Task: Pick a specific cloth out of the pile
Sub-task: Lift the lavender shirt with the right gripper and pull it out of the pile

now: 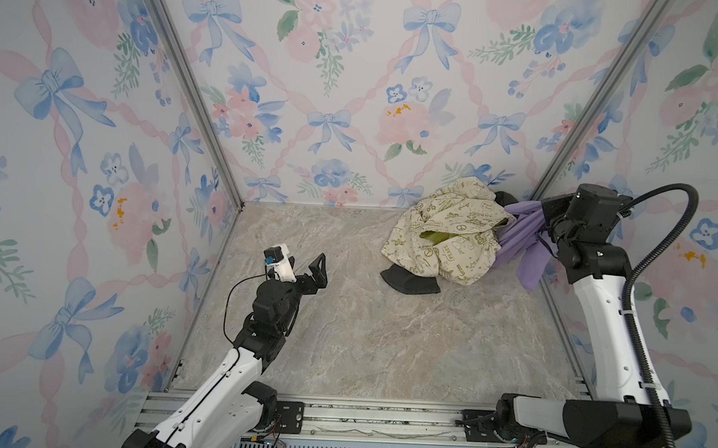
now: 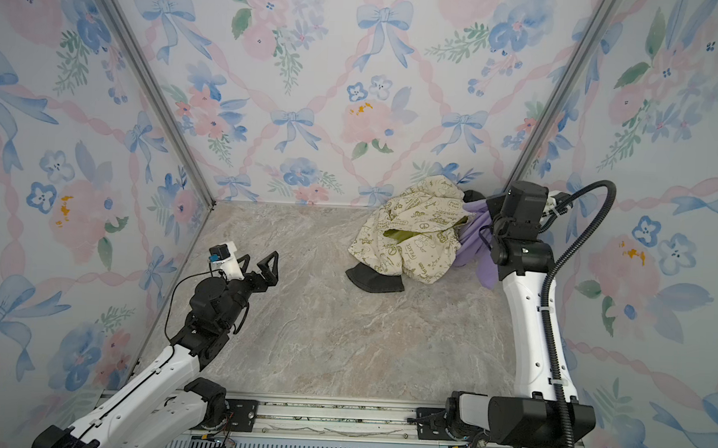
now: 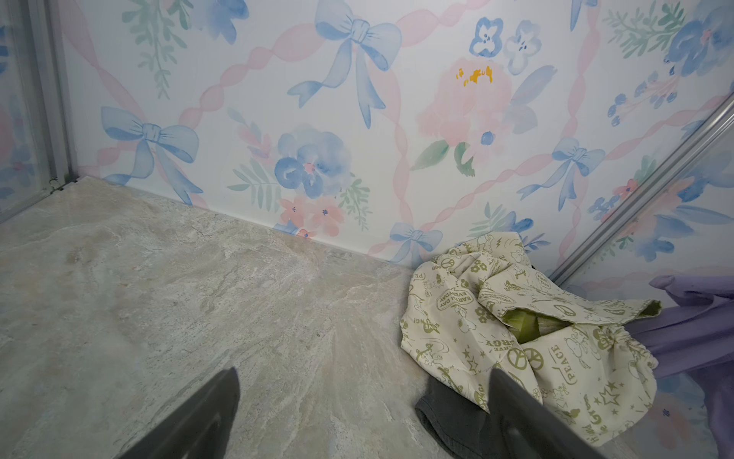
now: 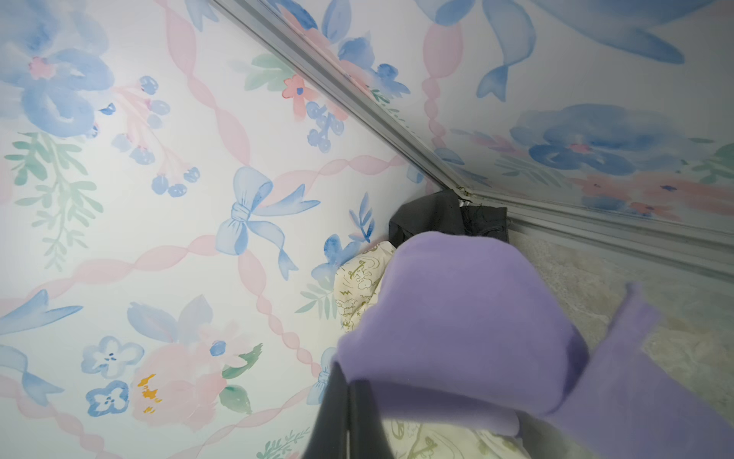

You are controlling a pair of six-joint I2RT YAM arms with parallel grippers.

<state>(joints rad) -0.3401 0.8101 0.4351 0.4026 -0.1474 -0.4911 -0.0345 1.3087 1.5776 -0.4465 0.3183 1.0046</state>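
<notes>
Bare floor lies past the cream printed cloth, near my left gripper. My right gripper should next carry the bunch across the pile and release it there.
The lilac-purple cloth (image 1: pixel 523 240) (image 2: pixel 471 244) hangs in loose folds from my right gripper (image 1: pixel 537 210) (image 2: pixel 485 209), beside the pile (image 1: pixel 444 233) (image 2: pixel 411 235) in the far right corner. In the right wrist view the right gripper (image 4: pixel 347 393) is shut on a bunch of the cloth (image 4: pixel 456 318), which drapes over the fingertips. The pile's cream printed cloth (image 3: pixel 516 318) lies on top, with a dark grey cloth (image 1: pixel 411 281) (image 3: pixel 449 417) sticking out at its near edge. My left gripper (image 1: pixel 305 266) (image 2: pixel 259 264) (image 3: pixel 363 381) hangs open and empty over the floor, left of the pile.
A second dark grey piece (image 4: pixel 437 218) sits in the corner behind the pile. Flowered walls close in on the back and both sides, with a metal post (image 1: pixel 582 130) right by the right gripper. The marble floor (image 1: pixel 344 336) spreads between the arms.
</notes>
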